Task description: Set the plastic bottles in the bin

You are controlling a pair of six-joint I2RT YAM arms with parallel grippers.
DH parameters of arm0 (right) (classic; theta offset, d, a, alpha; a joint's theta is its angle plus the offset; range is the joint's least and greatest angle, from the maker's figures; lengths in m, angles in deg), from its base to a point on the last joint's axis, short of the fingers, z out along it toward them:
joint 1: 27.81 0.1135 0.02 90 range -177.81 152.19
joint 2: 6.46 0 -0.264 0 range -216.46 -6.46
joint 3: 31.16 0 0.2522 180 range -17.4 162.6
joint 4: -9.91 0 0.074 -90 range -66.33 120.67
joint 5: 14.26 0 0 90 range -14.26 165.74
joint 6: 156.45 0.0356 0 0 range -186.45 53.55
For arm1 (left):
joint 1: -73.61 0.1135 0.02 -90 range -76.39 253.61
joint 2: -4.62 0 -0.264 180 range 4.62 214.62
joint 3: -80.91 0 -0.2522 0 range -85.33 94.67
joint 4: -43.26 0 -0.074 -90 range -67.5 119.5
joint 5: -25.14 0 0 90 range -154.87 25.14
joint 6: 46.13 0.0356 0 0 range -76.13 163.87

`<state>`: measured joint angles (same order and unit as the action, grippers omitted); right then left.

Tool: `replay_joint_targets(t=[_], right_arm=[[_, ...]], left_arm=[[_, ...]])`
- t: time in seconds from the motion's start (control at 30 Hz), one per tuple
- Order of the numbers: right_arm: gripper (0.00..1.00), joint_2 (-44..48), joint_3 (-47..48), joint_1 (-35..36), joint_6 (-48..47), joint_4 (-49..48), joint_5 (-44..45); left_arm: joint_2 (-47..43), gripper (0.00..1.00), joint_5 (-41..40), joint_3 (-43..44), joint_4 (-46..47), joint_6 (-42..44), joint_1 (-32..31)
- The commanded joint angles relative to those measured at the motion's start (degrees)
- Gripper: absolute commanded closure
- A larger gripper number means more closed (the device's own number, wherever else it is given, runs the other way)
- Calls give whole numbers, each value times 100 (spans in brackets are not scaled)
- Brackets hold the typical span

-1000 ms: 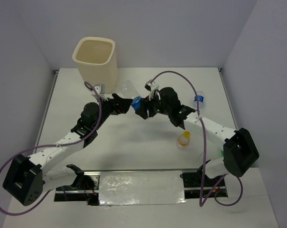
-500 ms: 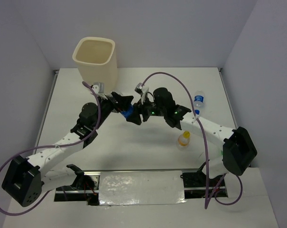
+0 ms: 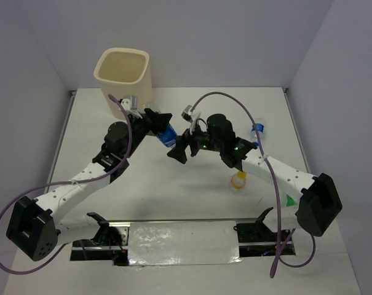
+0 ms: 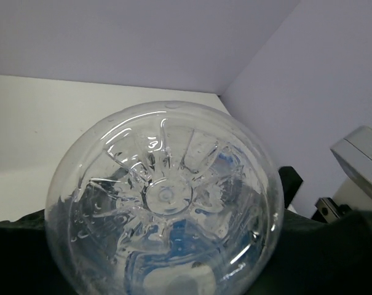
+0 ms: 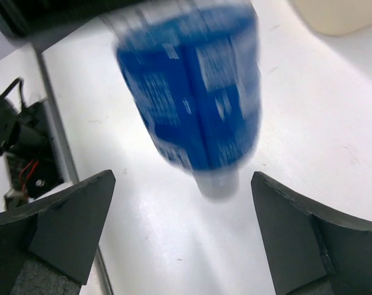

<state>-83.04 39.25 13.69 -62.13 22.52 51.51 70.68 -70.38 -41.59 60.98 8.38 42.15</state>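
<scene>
My left gripper holds the bottle and will next go up and outward over the bin's opening (image 3: 123,66), which is beyond it and to its left in the top view. It will release the bottle inside.
A clear plastic bottle with a blue label (image 3: 167,136) hangs above the table, and my left gripper (image 3: 158,123) is shut on its lower body. In the left wrist view the bottle's ribbed base (image 4: 164,196) fills the picture and the dark jaws show on both sides of it. My right gripper (image 5: 182,227) stands open just below the bottle's blue label (image 5: 198,104), with neither finger touching it. The cream bin (image 3: 123,74) stands at the table's far left corner, close behind the left gripper. A short orange-capped bottle (image 3: 238,180) and another blue-labelled bottle (image 3: 257,129) rest on the table at the right.
The right arm (image 3: 259,163) stretches across the table's right half, passing close by the orange-capped bottle. A purple cable (image 3: 219,95) loops above the right wrist. A foil-covered strip (image 3: 182,243) lies along the near edge between the arm bases. Grey walls enclose the table.
The left gripper has closed on the blue-labelled bottle and lifted it slightly toward the bin. The right gripper has opened, let the bottle go and drawn back a little.
</scene>
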Motion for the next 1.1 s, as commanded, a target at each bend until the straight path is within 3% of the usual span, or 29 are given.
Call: replay_joint_targets(t=[0.0,0.27,0.6,0.77,0.83,0.87,1.07], right_arm=[[0,309,-205,-499,121,-104,85],[0,1248,-1137,-2276,1035,-974,-240],[0,2076,-1551,-2541,693,-641,2114],[0,1928,-1446,-2655,720,-431,2905],[0,1752,-1314,-2760,737,-272,3011],[0,1699,-1279,-2796,763,-228,3142],[0,1409,-1129,-3287,1080,44,3109]], left_arm=[[178,60,-607,860,-343,524,131],[1065,60,51,2672,-837,788,1739],[3295,49,-484,5370,-538,1324,2724],[4405,37,-855,6617,-643,1422,2909],[4827,6,-688,6935,-880,1256,2961],[4915,1,-618,7085,-968,1202,2962],[5039,1,-336,7367,-1100,1193,2971]])
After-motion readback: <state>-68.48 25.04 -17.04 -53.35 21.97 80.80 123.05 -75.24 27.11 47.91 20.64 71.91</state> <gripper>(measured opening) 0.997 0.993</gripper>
